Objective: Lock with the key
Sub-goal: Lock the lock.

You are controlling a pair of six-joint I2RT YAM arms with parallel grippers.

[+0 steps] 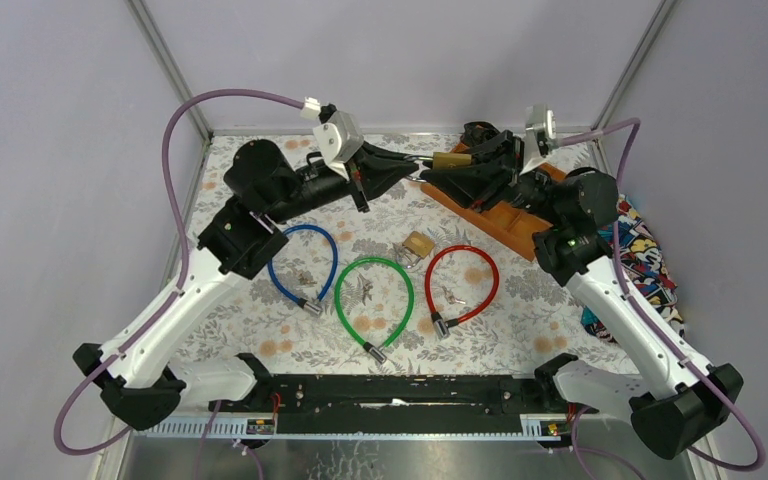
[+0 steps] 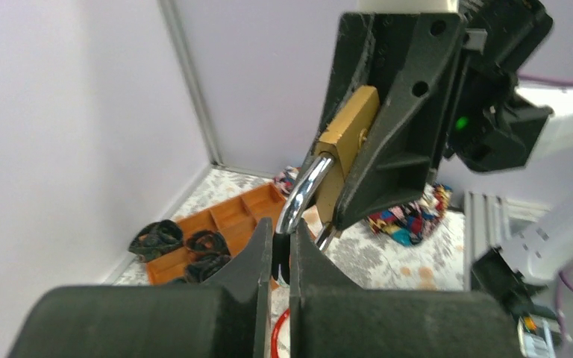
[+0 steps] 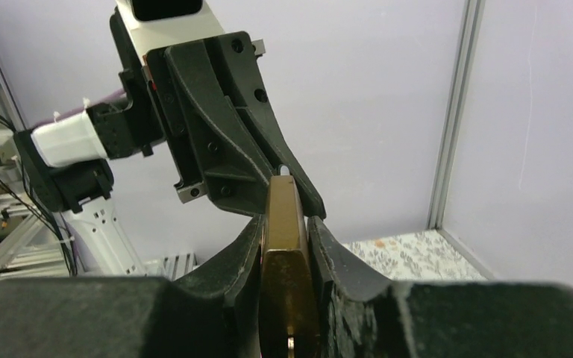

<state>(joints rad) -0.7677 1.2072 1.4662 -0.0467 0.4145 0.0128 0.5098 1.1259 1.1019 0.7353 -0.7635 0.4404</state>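
Next, the left gripper carries the padlock back and down to release it on bare flowered cloth by the red loop's silver end.
A brass padlock [image 1: 450, 160] hangs in the air over the far middle of the table, and my right gripper [image 1: 463, 166] is shut on its body. In the right wrist view the lock [image 3: 285, 298] sits edge-on between the jaws of that gripper [image 3: 287, 220], its bottom toward the camera. My left gripper [image 1: 415, 165] faces it from the left and is shut. In the left wrist view the tips of the left gripper [image 2: 282, 237] meet the bend of the silver shackle [image 2: 304, 190] below the brass body [image 2: 347, 138]. Something dark fills the slit between them. I cannot make out the key.
A second brass padlock [image 1: 418, 245] lies on the flowered cloth among a blue [image 1: 305, 228], a green [image 1: 375, 260] and a red cable loop [image 1: 460, 248]. An orange tray [image 1: 500, 225] with dark rolls sits under the right arm. Colourful cloth [image 1: 650, 260] lies at the right edge.
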